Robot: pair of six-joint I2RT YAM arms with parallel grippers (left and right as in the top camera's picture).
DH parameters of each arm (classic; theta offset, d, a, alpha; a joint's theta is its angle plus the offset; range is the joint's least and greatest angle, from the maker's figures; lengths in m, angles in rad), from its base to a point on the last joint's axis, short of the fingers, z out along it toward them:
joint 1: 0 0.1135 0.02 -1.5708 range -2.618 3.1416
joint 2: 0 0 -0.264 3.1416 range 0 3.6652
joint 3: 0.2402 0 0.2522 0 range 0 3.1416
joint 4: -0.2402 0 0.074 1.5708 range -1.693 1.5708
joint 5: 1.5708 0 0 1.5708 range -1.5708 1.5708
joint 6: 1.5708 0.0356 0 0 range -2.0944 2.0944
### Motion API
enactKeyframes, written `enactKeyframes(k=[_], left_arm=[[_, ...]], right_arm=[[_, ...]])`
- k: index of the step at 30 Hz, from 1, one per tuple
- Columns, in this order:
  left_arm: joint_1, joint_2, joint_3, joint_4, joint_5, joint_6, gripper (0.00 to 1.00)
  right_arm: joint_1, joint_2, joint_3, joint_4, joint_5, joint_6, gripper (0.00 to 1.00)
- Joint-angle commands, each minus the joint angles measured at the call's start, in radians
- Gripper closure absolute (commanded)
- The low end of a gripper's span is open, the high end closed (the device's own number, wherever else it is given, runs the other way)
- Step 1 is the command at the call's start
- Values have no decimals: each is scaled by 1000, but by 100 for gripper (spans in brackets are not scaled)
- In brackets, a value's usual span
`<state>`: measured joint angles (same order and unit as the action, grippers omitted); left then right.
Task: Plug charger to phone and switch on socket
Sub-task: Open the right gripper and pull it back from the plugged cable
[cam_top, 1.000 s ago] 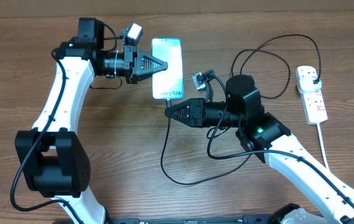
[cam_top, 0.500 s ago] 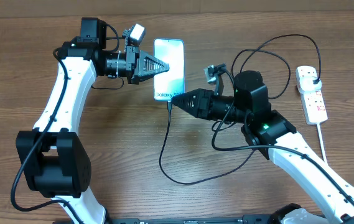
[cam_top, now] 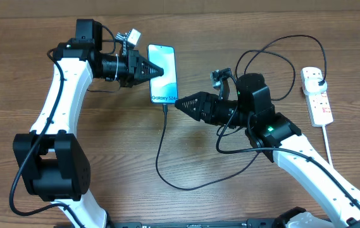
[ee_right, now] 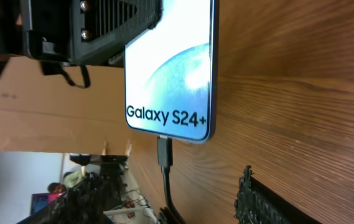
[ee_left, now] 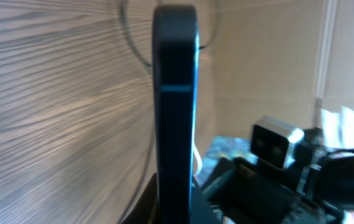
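I will lower the phone (cam_top: pixel 167 85) onto the wood below with my left gripper first and then release it, since the charger connector is already in the phone's bottom port.
The phone (cam_top: pixel 167 85) shows its light blue "Galaxy S24+" screen (ee_right: pixel 170 68) and is held off the table by my left gripper (cam_top: pixel 157 71), which is shut on its left side. In the left wrist view the phone (ee_left: pixel 175 106) stands edge-on between the jaws. The charger connector (ee_right: pixel 165 151) sits in the phone's bottom port. Its thin black cable (cam_top: pixel 159 149) loops down and right, then back up towards the white socket (cam_top: pixel 317 95) at the far right. My right gripper (cam_top: pixel 178 103) is just right of the connector, open, with the cable (ee_right: pixel 167 199) hanging loose to the left of its fingers (ee_right: pixel 257 199).
The socket's white cord (cam_top: pixel 329 149) runs down the right side of the wooden table (cam_top: pixel 123 152). Black cable loops (cam_top: pixel 274 63) lie behind my right arm. A cardboard wall (cam_top: pixel 230 5) borders the far edge.
My right gripper pushed the connector into the phone's port, then opened and let it go. The left gripper has carried the phone slightly left.
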<state>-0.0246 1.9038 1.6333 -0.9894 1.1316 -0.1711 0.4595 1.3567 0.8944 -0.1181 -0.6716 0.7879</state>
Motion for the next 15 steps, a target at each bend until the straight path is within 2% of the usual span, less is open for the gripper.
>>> enactKeyframes(k=[1,6,15], left_arm=[[0,-17,11,-18,-130,37,96],[0,-7,11,-55,-251,37,95],[-2,78,10,-60,-274,44,95]], right_arm=[[-2,-2,5,-28,42,-34,31],[-2,-2,5,-98,93,-35,27],[0,-1,5,-226,141,-67,23]])
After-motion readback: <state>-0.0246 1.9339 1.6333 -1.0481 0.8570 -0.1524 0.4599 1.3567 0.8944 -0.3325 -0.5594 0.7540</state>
